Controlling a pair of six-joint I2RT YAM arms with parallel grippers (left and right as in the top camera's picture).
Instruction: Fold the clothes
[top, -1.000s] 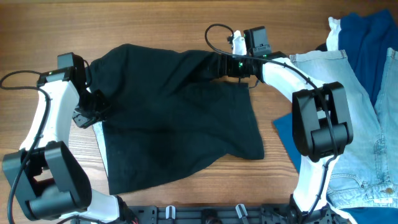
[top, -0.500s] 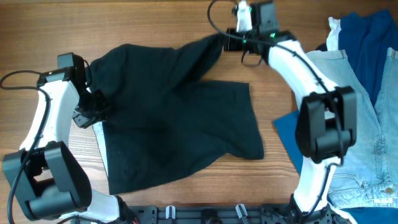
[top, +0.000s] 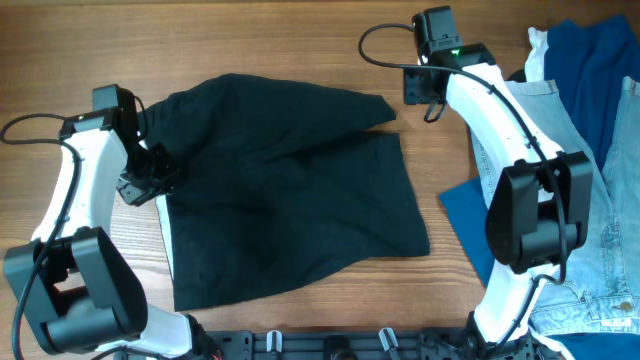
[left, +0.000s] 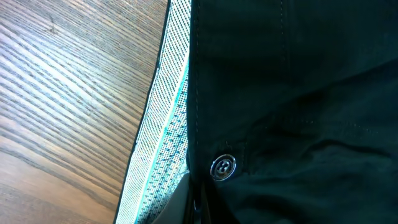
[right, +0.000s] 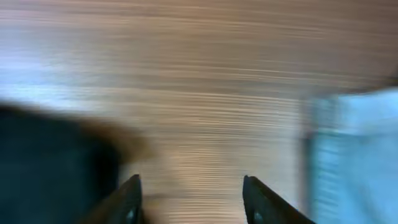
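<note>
The left gripper will pull the waistband edge by the button slightly to the left in the overhead view, as creases run across the cloth, and will then release it.
The black shorts (top: 285, 190) lie spread across the table's middle, their top right flap folded over to a point near the right arm. My left gripper (top: 150, 170) is shut on the shorts' left edge; its wrist view shows black cloth (left: 292, 93), a button (left: 222, 167) and a patterned white-teal waistband lining (left: 165, 124). My right gripper (top: 420, 85) is open and empty above bare wood, just right of the shorts' corner; its blurred view shows the two fingers (right: 191, 199) apart, black cloth (right: 50, 168) at left and light-blue denim (right: 354, 149) at right.
Light-blue jeans (top: 590, 200) and dark blue cloth (top: 600, 60) lie piled at the table's right side. A blue cloth corner (top: 462, 215) sticks out beside the right arm's base. Cables run along both arms.
My right gripper has let go of the shorts' top right corner and moved right and away from it. The flap has dropped onto the garment. The left arm has not moved.
</note>
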